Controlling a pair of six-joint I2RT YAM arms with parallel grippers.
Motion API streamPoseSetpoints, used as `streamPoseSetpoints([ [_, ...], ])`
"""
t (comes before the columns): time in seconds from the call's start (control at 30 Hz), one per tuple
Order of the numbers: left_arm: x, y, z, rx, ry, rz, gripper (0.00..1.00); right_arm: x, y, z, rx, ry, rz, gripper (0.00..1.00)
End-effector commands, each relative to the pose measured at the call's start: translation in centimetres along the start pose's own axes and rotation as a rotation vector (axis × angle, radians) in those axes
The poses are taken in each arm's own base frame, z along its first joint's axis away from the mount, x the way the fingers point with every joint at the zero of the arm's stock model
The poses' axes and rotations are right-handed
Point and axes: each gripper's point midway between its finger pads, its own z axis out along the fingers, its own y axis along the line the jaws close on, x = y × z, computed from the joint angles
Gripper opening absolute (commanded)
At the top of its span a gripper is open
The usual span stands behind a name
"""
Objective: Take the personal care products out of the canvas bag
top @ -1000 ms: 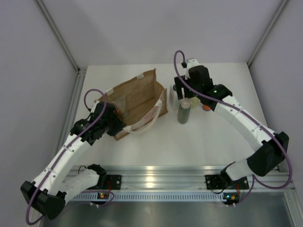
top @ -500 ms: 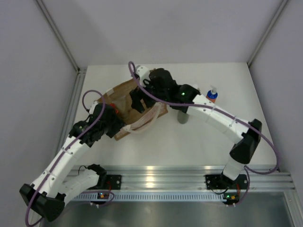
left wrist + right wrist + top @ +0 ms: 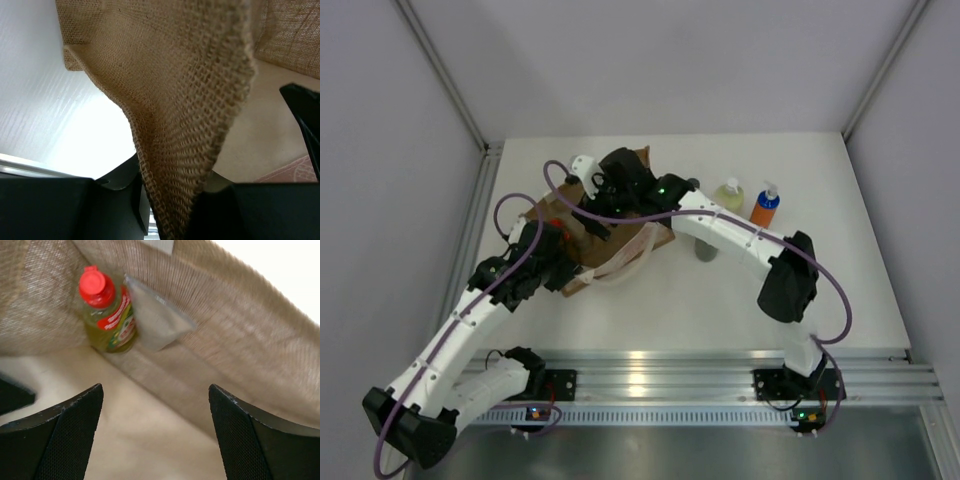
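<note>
My right gripper goes deeper down into the bag next to straddle that end of the sachet, since the pale sachet's near end juts free beside the red-capped bottle.
The brown canvas bag lies open at the table's middle left. My left gripper is shut on its near wall; the left wrist view shows the woven edge pinched between the jaws. My right gripper is open and empty inside the bag's mouth. Ahead of it a yellow bottle with a red cap lies in the bag's far corner, beside a pale sachet. Outside stand a pale yellow-green bottle, a blue-orange bottle and a grey-green bottle, partly hidden by the right arm.
The right arm stretches across the table's middle from right to left. The off-white webbing handles hang over the bag's near right side. Grey walls close in the table on three sides; a metal rail runs along the near edge.
My right arm has swung left from the bottles standing on the table to the bag, and its open gripper is now inside the mouth. The left arm has not moved.
</note>
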Motion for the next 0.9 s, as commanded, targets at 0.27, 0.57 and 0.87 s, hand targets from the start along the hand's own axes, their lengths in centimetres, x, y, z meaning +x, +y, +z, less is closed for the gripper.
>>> streamPoseSetpoints([
  [0.27, 0.1, 0.3, 0.8, -0.037, 0.002, -0.001, 0.3, -0.6, -2.2, 5.1, -0.134, -0.117, -0.35, 0.87],
  [0.57, 0.6, 1.1, 1.2, -0.056, 0.011, -0.033, 0.3, -1.0, -2.9, 6.9, -0.243, -0.223, -0.357, 0.88],
  [0.87, 0.2, 0.5, 1.4, -0.061, 0.006, -0.016, 0.31, -2.8, -2.0, 8.3, -0.317, -0.37, -0.287, 0.87],
])
